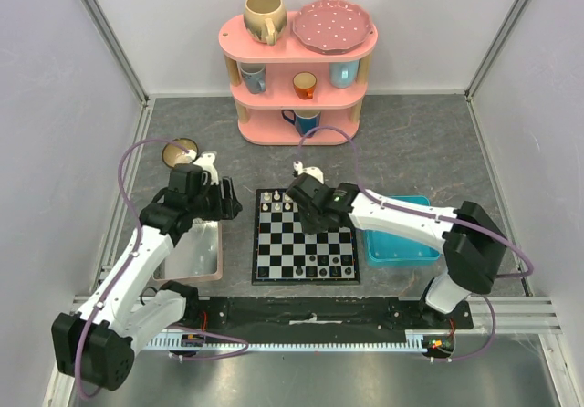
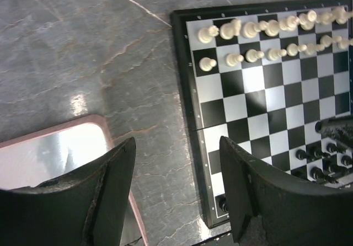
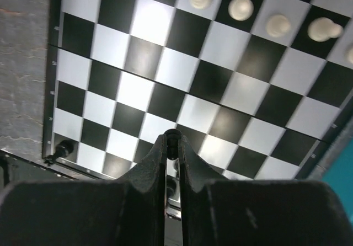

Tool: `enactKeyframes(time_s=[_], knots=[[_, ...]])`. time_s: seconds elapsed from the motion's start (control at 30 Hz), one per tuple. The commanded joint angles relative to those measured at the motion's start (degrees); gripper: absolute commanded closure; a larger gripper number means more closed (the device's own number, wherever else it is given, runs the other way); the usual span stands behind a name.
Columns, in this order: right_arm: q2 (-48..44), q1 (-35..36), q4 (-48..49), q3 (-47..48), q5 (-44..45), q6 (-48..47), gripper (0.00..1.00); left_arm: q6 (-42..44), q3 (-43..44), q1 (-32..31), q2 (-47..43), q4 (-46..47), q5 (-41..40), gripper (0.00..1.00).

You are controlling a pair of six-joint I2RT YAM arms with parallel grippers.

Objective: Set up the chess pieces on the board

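The small black piece should go toward the board's near rows next, onto a bare dark square (image 3: pixel 146 160). My right gripper should lower and carry it there to join the other black pieces standing there.
The board (image 1: pixel 285 243) lies flat between the arms. Cream-white pieces (image 1: pixel 276 207) fill its far rows, and black pieces (image 1: pixel 325 263) stand in its near right part. My right gripper (image 1: pixel 308 210) hangs over the board's far half. In the right wrist view it (image 3: pixel 172 143) is shut on a small black piece (image 3: pixel 172 138) above the checks (image 3: pixel 149 58). My left gripper (image 1: pixel 215 197) is open and empty. In the left wrist view it (image 2: pixel 176 191) is over bare table just left of the board (image 2: pixel 248 91). White pieces (image 2: pixel 265 28) and black pieces (image 2: pixel 325 158) show there.
A pink-rimmed grey tray (image 1: pixel 196 254) lies left of the board, also in the left wrist view (image 2: pixel 55 152). A blue tray (image 1: pixel 401 245) lies to the right. A pink shelf (image 1: pixel 297 69) with cups and a plate stands at the back. A small bowl (image 1: pixel 180 153) sits far left.
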Motion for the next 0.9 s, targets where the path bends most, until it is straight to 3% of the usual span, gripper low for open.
enactKeyframes(time_s=[0.0, 0.87], knots=[[3.5, 2.2, 2.2, 5.3, 0.6, 1.2, 0.92, -0.9, 1.6, 2.8, -2.0, -0.5, -0.9, 0.32], [9.0, 9.0, -1.4, 3.3, 1.0, 4.1, 0.93, -0.4, 1.2, 3.1, -2.8, 0.3, -0.1, 0.31]])
